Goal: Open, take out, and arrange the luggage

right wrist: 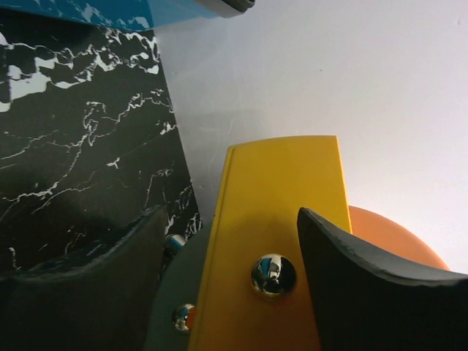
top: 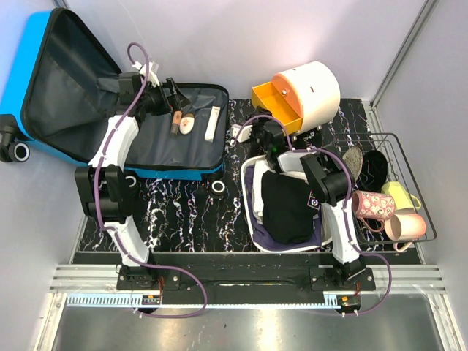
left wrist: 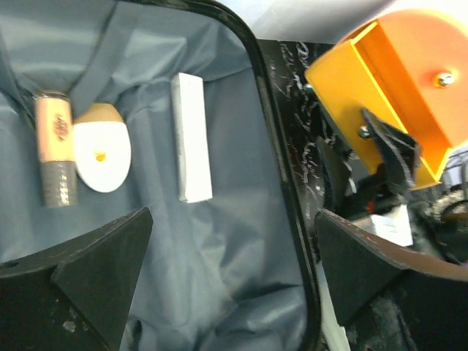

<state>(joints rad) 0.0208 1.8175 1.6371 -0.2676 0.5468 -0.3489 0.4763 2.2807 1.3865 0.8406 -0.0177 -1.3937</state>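
My left gripper moves to the right in the top view and down onto the white box's near end next, since that end lies clear of the bottle.
The blue luggage lies open at the back left, its lid leaning up and its grey-lined base flat on the table. In the base lie a peach and grey bottle, a white oval thing and a white box. My left gripper hovers over the base, open and empty. My right gripper is opening just in front of the yellow drawer front and its silver knob.
A white round organiser with the yellow drawer stands at the back. A white basin holding dark clothes sits in front of the right arm. A wire basket with mugs is at the right. A small black wheel sticks out at the front of the luggage.
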